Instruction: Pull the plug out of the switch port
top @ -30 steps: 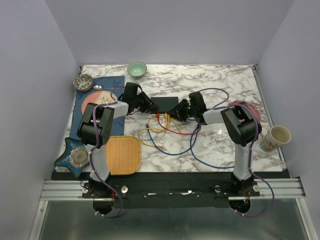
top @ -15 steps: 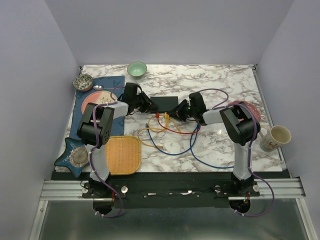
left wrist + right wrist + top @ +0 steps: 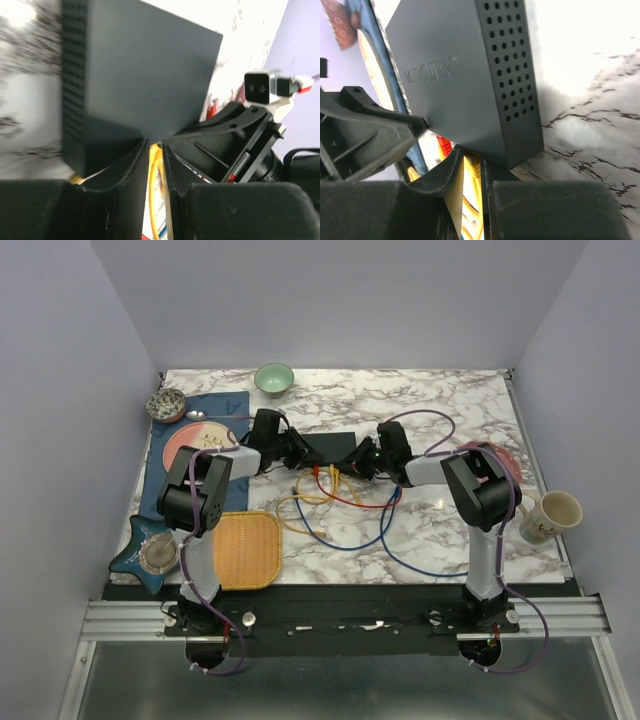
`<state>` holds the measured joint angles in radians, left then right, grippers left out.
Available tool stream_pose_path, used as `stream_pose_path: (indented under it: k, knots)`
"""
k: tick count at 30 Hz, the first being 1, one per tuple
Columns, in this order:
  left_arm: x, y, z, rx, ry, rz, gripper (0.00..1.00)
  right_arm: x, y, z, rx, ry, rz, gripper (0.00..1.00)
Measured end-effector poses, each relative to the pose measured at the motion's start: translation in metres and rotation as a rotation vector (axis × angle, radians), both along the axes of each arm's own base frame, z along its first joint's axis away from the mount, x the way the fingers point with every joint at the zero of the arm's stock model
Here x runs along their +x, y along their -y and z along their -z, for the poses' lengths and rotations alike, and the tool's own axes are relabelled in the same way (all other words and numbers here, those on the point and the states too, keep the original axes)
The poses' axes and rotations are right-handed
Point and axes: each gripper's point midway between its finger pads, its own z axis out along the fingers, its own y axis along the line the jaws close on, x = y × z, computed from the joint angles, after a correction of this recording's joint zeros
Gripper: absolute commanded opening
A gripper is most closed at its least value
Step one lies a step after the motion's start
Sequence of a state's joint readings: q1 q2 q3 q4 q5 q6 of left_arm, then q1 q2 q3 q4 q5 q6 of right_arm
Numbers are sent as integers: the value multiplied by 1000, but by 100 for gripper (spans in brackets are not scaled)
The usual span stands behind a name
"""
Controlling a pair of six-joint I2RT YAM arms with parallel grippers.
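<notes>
The yellow plug, still against the box [image 3: 336, 446], comes back to the marble by the red cable [image 3: 357, 495] next, pulled by my right gripper and released there.
The flat black switch box [image 3: 336, 446] lies mid-table, its ports on the near edge. Yellow and red cables [image 3: 335, 502] run from that edge toward me; blue ones lie loose. My left gripper [image 3: 301, 454] is at the box's near left corner. In the left wrist view [image 3: 155, 146] it is slightly open, with a yellow plug [image 3: 156, 153] beyond it under the box [image 3: 140, 75]. My right gripper [image 3: 363, 459] is at the near right corner. In the right wrist view [image 3: 472, 161] it is shut on a yellow plug [image 3: 472, 167], beside a red plug [image 3: 443, 144]. The sockets themselves are hidden.
A green bowl [image 3: 273, 378] stands at the back. At the left are a patterned bowl [image 3: 166, 404], a pink plate on a blue mat [image 3: 190, 445], a woven yellow mat [image 3: 245, 549] and a star-shaped dish [image 3: 150, 553]. A mug [image 3: 551, 516] stands at the right edge.
My left gripper has moved a little right, closer against the box's near left corner. My right gripper has edged slightly toward the box.
</notes>
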<state>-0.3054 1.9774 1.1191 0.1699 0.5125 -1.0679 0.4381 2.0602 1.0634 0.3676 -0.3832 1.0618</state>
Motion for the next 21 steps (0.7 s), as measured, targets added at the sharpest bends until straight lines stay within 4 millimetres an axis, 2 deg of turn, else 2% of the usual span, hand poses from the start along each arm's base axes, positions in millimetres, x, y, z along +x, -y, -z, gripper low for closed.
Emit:
stream_pose_path:
  k: [7, 11, 21]
  knots:
    - [-16, 28, 2, -31, -13, 67, 29, -1, 2, 0, -58, 25, -50, 1]
    - [-19, 29, 15, -37, -57, 68, 29, -3, 4, 0, -75, 33, -66, 0]
    - [-14, 34, 12, -62, -71, 82, 29, -8, 8, -2, -100, 40, -88, 0]
